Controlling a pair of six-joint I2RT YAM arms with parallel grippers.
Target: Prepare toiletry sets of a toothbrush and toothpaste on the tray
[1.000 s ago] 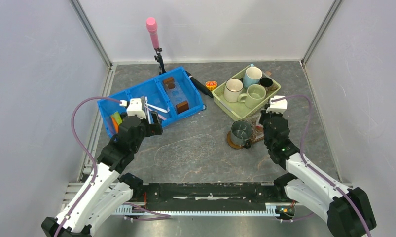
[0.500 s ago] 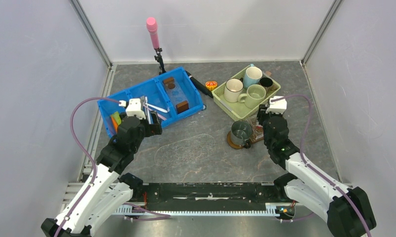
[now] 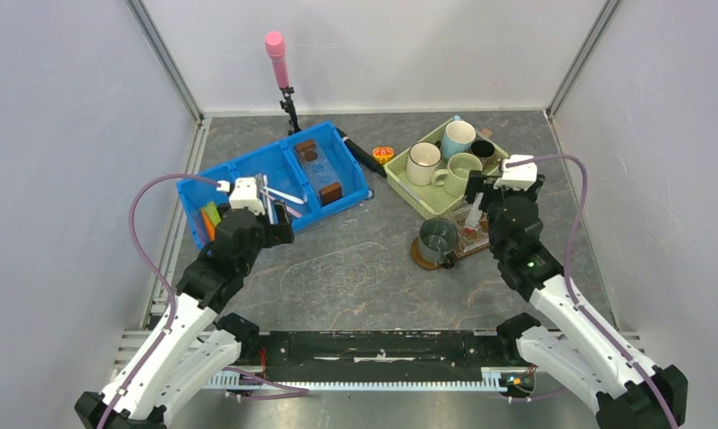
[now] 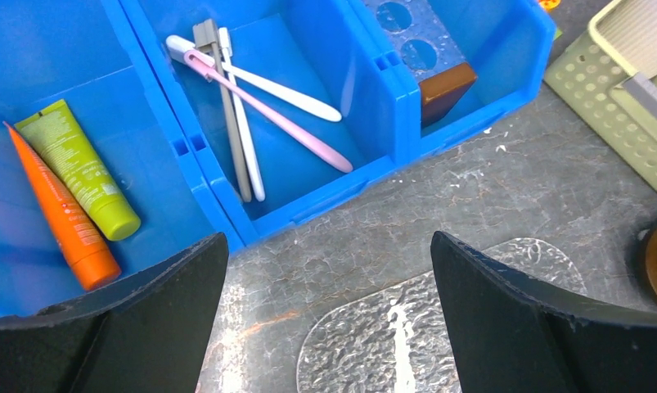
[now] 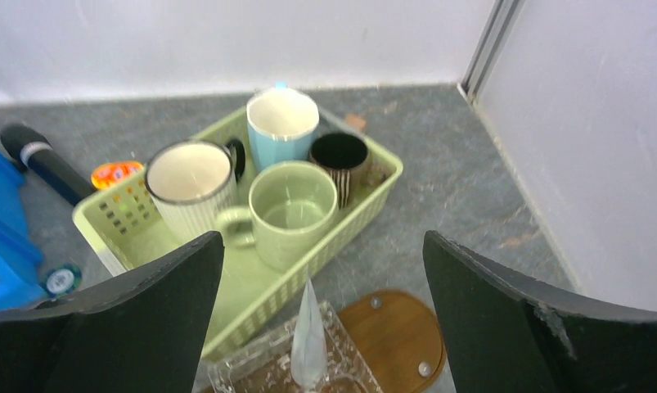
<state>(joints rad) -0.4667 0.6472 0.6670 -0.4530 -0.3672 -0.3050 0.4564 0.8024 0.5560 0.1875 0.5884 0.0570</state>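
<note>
The robot will next move its left gripper to the left in the top view, then lower it with a turn onto the cap of the green tube, where the bare bottom of the blue box leaves room for one finger, while the orange tube lies close on the other side.
The tray (image 3: 469,251) (image 5: 402,334) lies at the right, with a grey-green mug (image 3: 437,238) on its left end and a clear glass holder (image 5: 263,368) on its middle. A white tube (image 3: 473,215) (image 5: 308,340) stands upright in that holder. My right gripper (image 3: 482,191) (image 5: 322,246) hangs open above it, with nothing between its fingers. In the blue bin (image 3: 248,170) lie pink (image 4: 272,110), white (image 4: 263,80) and grey (image 4: 229,115) toothbrushes, plus green (image 4: 79,168) and orange (image 4: 59,211) tubes. My left gripper (image 3: 280,214) (image 4: 329,241) is open at the bin's near edge.
A pale green basket (image 3: 407,190) (image 5: 120,214) behind the tray holds white (image 5: 190,176), blue (image 5: 282,123), green (image 5: 294,209) and dark (image 5: 339,155) mugs. A clear textured mat (image 4: 439,327) lies mid-table. A black microphone (image 5: 38,155) and a pink-topped stand (image 3: 276,49) are at the back.
My right gripper has opened, let go of the white tube standing in the glass holder, and risen back from it. The left arm has not moved.
</note>
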